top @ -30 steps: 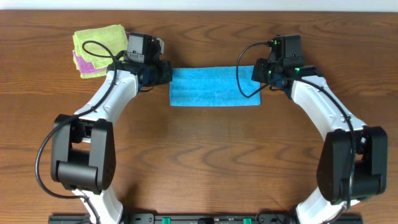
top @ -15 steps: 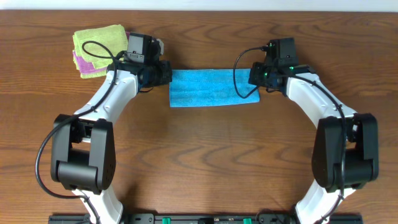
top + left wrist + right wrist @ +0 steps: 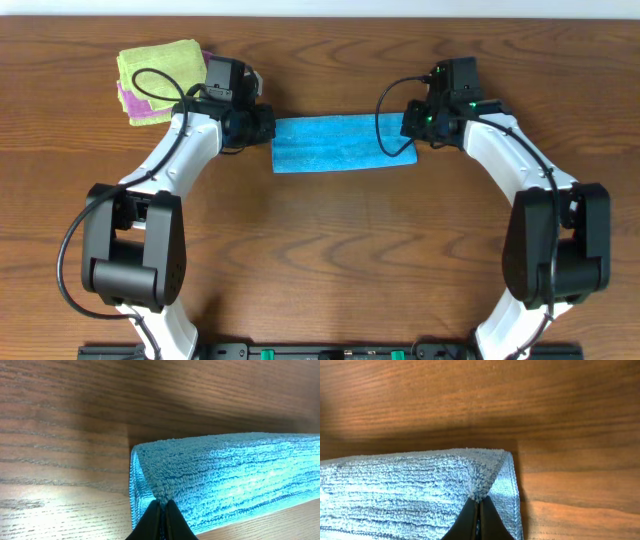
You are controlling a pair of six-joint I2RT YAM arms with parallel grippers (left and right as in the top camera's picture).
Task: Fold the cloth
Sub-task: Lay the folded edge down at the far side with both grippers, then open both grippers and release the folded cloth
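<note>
I should pull the pinched tuft of the cloth back and down with my left gripper and let go of it over its lower layer's near corner (image 3: 276, 170), because that corner lies bare below and back of the gripper.
The sky-blue cloth (image 3: 340, 143) lies as a long folded strip across the middle back of the table. My left gripper (image 3: 268, 124) is shut on its left end. In the left wrist view the gripper (image 3: 163, 505) pinches a tuft of the top layer, and the cloth (image 3: 235, 475) stretches off to the right. My right gripper (image 3: 408, 126) is shut on the right end. In the right wrist view that gripper (image 3: 479, 501) holds the top layer's corner, with the cloth (image 3: 395, 490) running left. A lower layer's hem shows under each pinched end.
At the back left a lime-green cloth (image 3: 160, 62) lies folded on a purple cloth (image 3: 128, 100), just behind the left arm. A black cable (image 3: 385, 130) from the right wrist hangs over the blue strip's right part. The table's far edge (image 3: 320, 16) runs close behind.
The right gripper has shifted slightly left and forward, toward the front, with the cloth's corner in it. The left gripper has barely moved. Both stay shut.
</note>
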